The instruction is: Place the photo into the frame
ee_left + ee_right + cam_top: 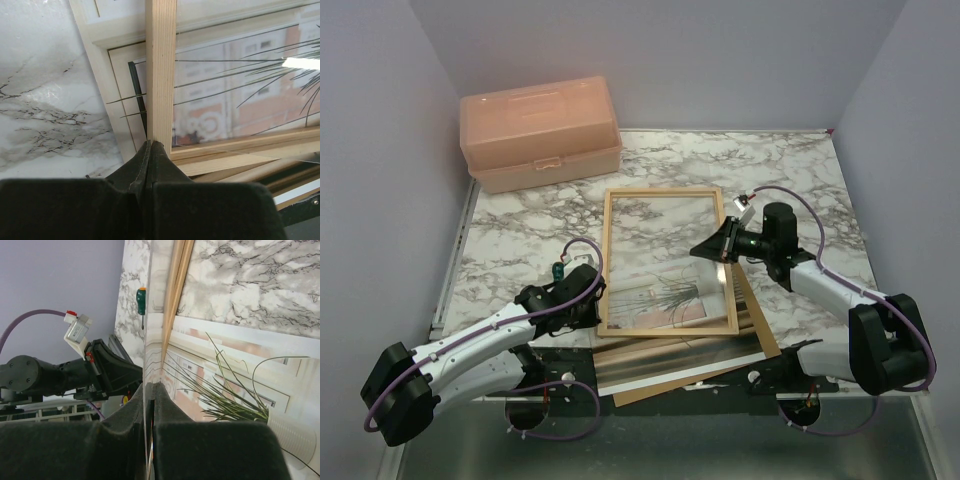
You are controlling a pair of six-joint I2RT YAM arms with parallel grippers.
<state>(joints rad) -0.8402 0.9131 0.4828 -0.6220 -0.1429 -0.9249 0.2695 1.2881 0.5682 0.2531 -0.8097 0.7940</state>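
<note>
My right gripper is above the photo (672,295) lying under the frame, so next it will lower the clear glass sheet toward the photo and let go of the sheet.
The light-wood frame (606,250) lies flat mid-table. The photo (672,295), a spiky plant by a window, shows through its lower half and also appears in the left wrist view (240,95) and right wrist view (225,390). My left gripper (597,293) is shut, its tips (151,145) against the frame's left bar (161,75) near the lower corner. My right gripper (706,248) reaches over the frame's right bar (177,285) and is shut (151,386) on the edge of a thin, clear, reflective glass sheet (152,340).
A brown backing board (762,335) and a white-edged sheet (670,375) stick out under the frame's near end. A peach toolbox (540,130) stands at the back left. A small green-handled tool (558,268) lies by the left arm. Purple walls close in on both sides.
</note>
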